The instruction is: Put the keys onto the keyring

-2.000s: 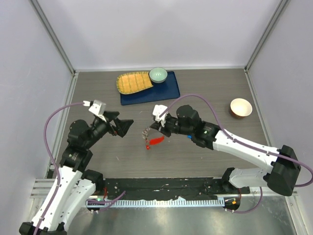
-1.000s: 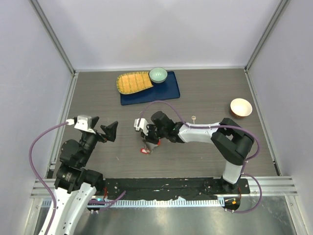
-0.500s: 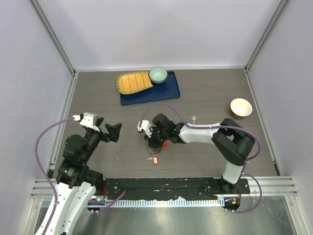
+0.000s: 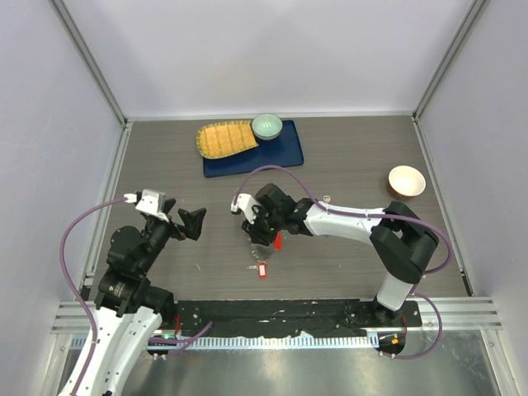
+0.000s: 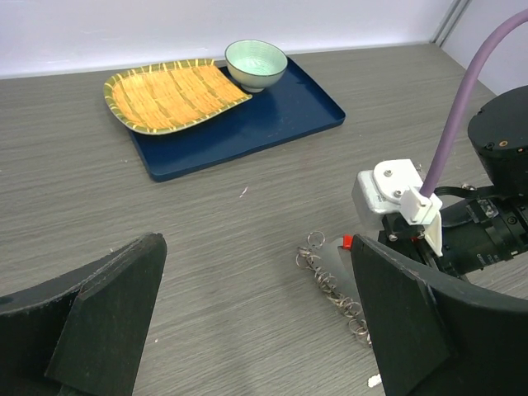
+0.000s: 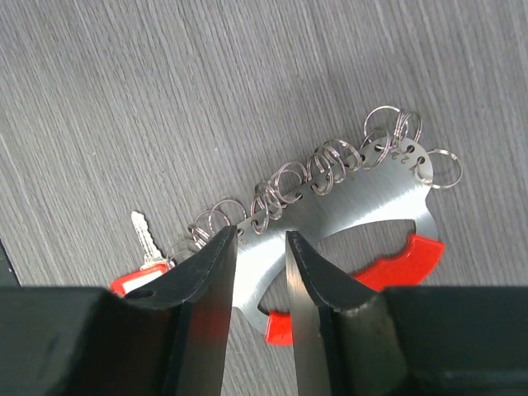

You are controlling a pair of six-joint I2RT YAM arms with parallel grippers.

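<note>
My right gripper needs to go down next, with its fingers around one of the small wire rings on the plate's edge, and close. That ring is below and already shows at the gap between the fingertips.
The keyring (image 6: 355, 198), a curved metal plate with a row of grey rings and a red plastic tag, lies flat on the table; it also shows in the top view (image 4: 273, 241) and the left wrist view (image 5: 334, 280). My right gripper (image 4: 259, 233) points down over it, jaws a narrow gap apart (image 6: 261, 247), with the plate showing between them and nothing clamped. A red-headed key (image 6: 136, 276) lies by the rings' end, in front of the gripper in the top view (image 4: 262, 270); I cannot tell whether it is on a ring. No blue key shows. My left gripper (image 4: 192, 223) is open and empty, left of the keyring.
A blue tray (image 4: 276, 153) at the back holds a woven yellow dish (image 4: 224, 138) and a green bowl (image 4: 266, 125). A tan bowl (image 4: 407, 181) stands at the right. A bare silver key (image 4: 327, 199) lies behind my right forearm.
My right gripper brought the keyring down to the table, then shifted slightly back. The red-headed key slid toward the front. My left arm pulled back to the left.
</note>
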